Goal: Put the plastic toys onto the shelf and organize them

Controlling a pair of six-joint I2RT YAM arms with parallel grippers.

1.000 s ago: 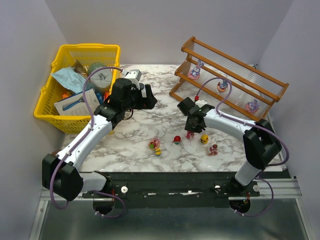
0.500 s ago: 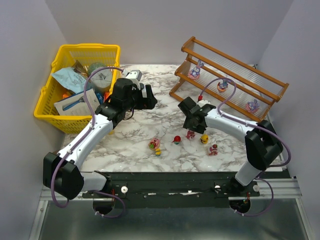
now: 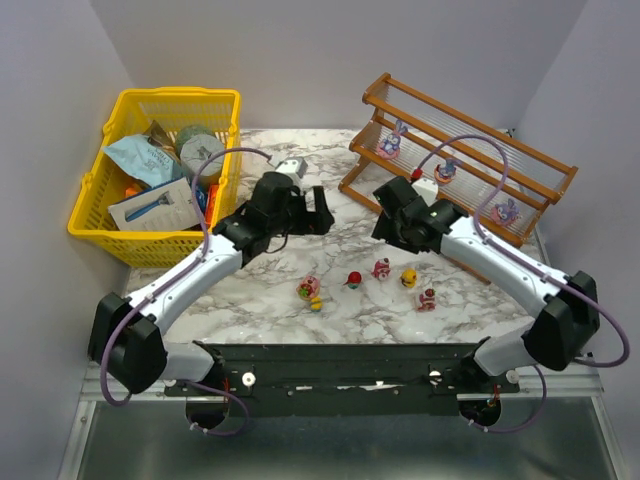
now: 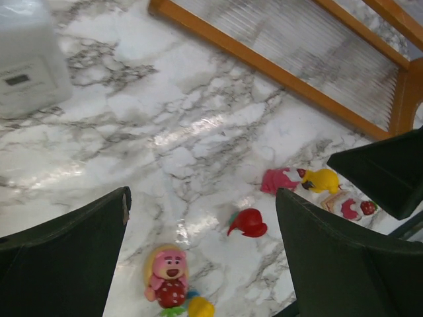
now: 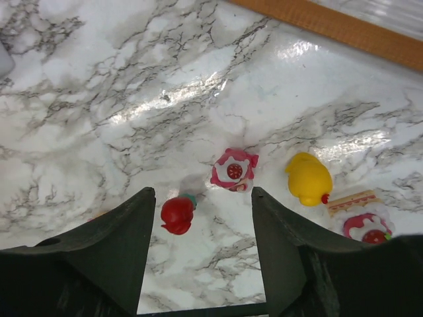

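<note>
The pink toy (image 5: 234,170) sits below my left gripper and to its right in the top view, so I should move over it and bring the open fingers down around it.
The shelf (image 3: 462,150) stands at the back right with three bunny toys on its lower tier, one of them a bunny (image 3: 392,143) at the left end. Several plastic toys lie on the marble in front: a pink bear (image 3: 309,288), a red one (image 3: 353,279), a pink one (image 3: 381,269), a yellow one (image 3: 408,278) and a pink-red one (image 3: 427,299). My right gripper (image 3: 385,214) hangs open above and behind the pink toy (image 5: 234,170), nothing between its fingers (image 5: 99,257). My left gripper (image 3: 321,212) is wide open over the table's middle, above the pink bear (image 4: 166,274) and the red toy (image 4: 248,222).
A yellow mesh basket (image 3: 112,225) full of packets stands at the back left. A white bottle (image 3: 288,166) lies just behind the left gripper. The shelf's lower wooden rail (image 4: 264,66) runs close past both grippers.
My right gripper opened, left the pink toy on the marble and drew up and back toward the shelf. The left arm swung right toward the table's middle.
</note>
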